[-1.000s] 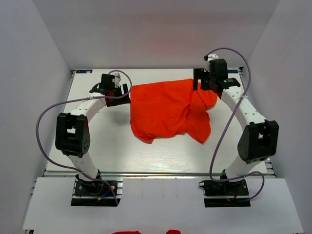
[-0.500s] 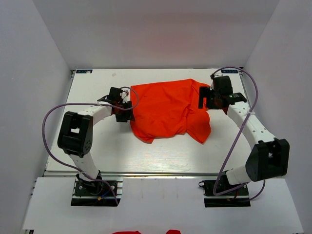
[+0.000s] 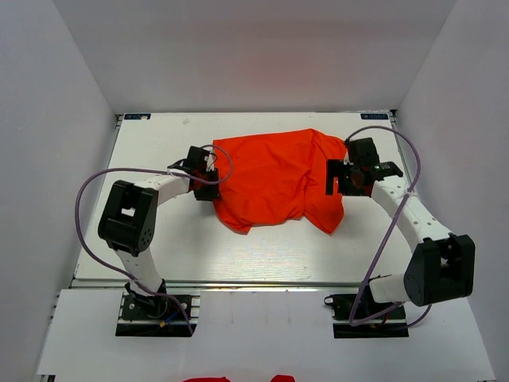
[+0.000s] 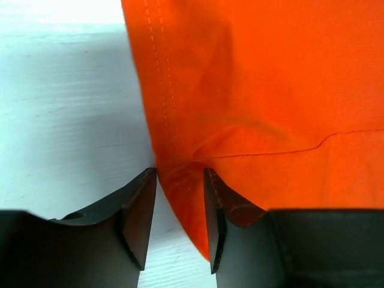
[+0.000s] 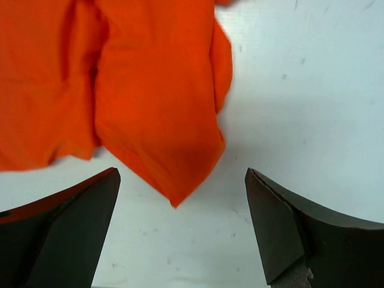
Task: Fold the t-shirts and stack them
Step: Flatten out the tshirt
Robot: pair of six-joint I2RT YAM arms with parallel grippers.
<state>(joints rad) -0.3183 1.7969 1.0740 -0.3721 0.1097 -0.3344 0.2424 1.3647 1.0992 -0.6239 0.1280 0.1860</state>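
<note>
My right gripper needs to move back next and lower its open fingers around the shirt's pointed corner (image 3: 330, 228) (image 5: 175, 191). The corner sticks out free below my right gripper and back toward my base.
One orange-red t-shirt (image 3: 274, 179) lies crumpled and partly folded on the white table (image 3: 159, 247). My left gripper (image 3: 211, 181) is low at the shirt's left edge. In the left wrist view its jaws (image 4: 180, 172) stand a little apart, with the stitched hem of the shirt (image 4: 258, 90) lying between them, its edge by the left fingertip. My right gripper (image 3: 336, 177) is over the shirt's right side. In the right wrist view it (image 5: 181, 172) is wide open and empty, with a pointed corner of the shirt (image 5: 150, 90) lying well below it and back toward my base, seen between the fingers.
Bits of more orange-red cloth (image 3: 207, 379) show at the bottom edge of the top view, in front of the arm bases. White walls close in the table on the left, back and right.
Both grippers have come forward from the far corners and in toward the shirt: the left to its left edge, the right to its right side. The shirt has barely moved.
</note>
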